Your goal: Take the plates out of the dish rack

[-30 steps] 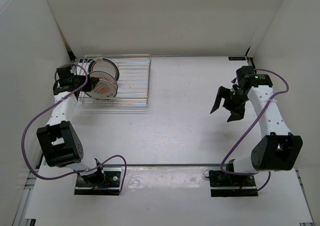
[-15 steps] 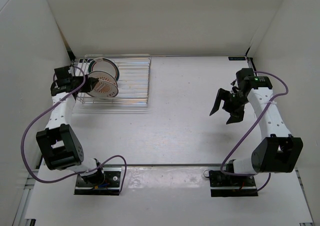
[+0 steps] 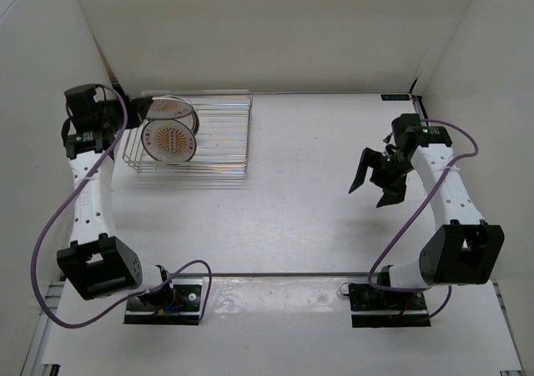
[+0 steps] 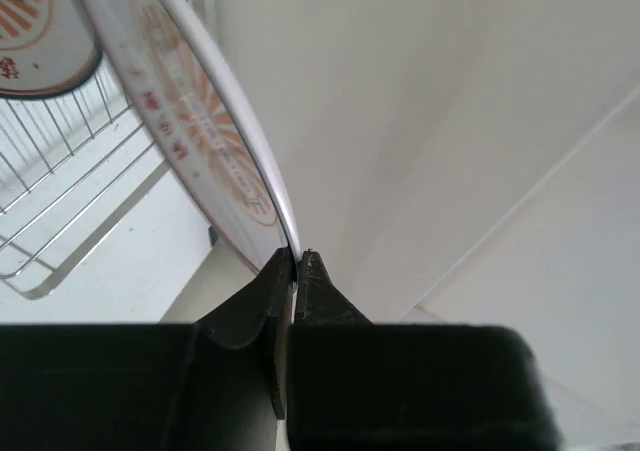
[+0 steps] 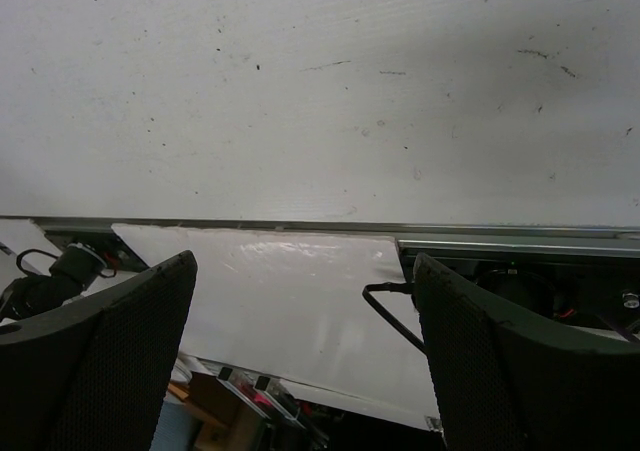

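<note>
I should next move the plate in my left gripper back, lower it flat and let go of it. The tabletop is clear back from and below my gripper, at the rack's near side.
My left gripper (image 3: pixel 144 103) (image 4: pixel 297 256) is shut on the rim of the white plate with the orange sunburst centre (image 3: pixel 173 108) (image 4: pixel 190 121). It holds that plate on edge, raised over the back left of the silver wire dish rack (image 3: pixel 224 134) (image 4: pixel 60 231). Two more plates, one with a sunburst and one with a dark ringed rim, stand tilted in the rack below it. My right gripper (image 3: pixel 373 180) (image 5: pixel 302 261) is open and empty above the table, far right of the rack.
White walls close in the table on the left, back and right, and the left arm is close to the left wall (image 3: pixel 50 101). The arm bases and cables (image 5: pixel 400 316) sit at the near edge. The rack's right half holds nothing.
My left arm has risen and swung back toward the left wall with the sunburst plate in its grip. Another sunburst plate now faces the camera. The right arm has barely moved.
</note>
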Robot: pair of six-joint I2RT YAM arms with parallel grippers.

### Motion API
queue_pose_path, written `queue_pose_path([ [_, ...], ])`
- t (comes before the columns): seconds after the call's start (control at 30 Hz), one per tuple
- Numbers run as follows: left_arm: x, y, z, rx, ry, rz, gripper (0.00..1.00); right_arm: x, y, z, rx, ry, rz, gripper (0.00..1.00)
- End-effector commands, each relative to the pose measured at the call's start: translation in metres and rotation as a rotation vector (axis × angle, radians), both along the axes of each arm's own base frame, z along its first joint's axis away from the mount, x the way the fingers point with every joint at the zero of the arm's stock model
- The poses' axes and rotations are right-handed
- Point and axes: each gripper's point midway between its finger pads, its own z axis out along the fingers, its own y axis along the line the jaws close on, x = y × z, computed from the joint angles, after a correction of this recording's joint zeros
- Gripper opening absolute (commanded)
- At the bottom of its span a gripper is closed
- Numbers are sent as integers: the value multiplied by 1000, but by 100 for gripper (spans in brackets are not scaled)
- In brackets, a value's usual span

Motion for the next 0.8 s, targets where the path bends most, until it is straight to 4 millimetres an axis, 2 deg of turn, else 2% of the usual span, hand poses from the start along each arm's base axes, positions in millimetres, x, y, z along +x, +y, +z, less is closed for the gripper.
queue_pose_path([
  [0.0,-29,-6,79,140,-135,-36,0,1,4,0,12,25,19,90],
  [0.03,-32,-7,79,209,-129,-62,0,3,5,0,12,21,22,90],
  [0.07,-41,-10,70,228,-68,-77,0,4,6,-1,10,33,24,90],
  [0.1,-52,-16,78,301,-53,-103,0,7,6,0,10,31,25,90],
  [0.13,-61,-19,75,335,-38,-134,0,8,7,0,12,36,25,90],
  [0.2,-81,-25,51,334,70,-166,0,15,10,0,24,50,24,90],
  [0.23,-95,-27,53,374,64,-176,0,16,11,-1,31,54,28,90],
  [0.3,-117,-24,29,407,176,-188,0,21,14,-4,44,74,25,90],
  [0.33,-127,-21,25,456,199,-188,0,22,15,-5,50,78,24,90],
  [0.4,-160,-15,5,499,356,-210,0,25,16,-7,57,97,21,90],
  [0.43,-166,-9,-4,524,421,-209,0,27,17,-6,60,96,22,90],
  [0.47,-182,-7,-16,575,487,-271,0,29,17,-6,70,99,17,90],
  [0.5,-197,-2,-36,599,592,-290,0,29,18,-4,70,96,18,90],
  [0.57,-216,7,-56,655,697,-304,0,32,21,-7,91,114,19,90],
  [0.6,-231,13,-84,665,805,-316,0,33,22,-7,101,119,15,90],
  [0.63,-236,19,-91,687,841,-306,0,35,24,-8,113,125,16,90],
  [0.67,-242,21,-111,695,897,-338,0,35,25,-8,118,124,18,90],
  [0.73,-248,31,-123,711,988,-327,0,36,25,-9,119,128,15,90],
  [0.77,-263,30,-130,696,1068,-350,0,37,25,-9,120,128,14,90],
])
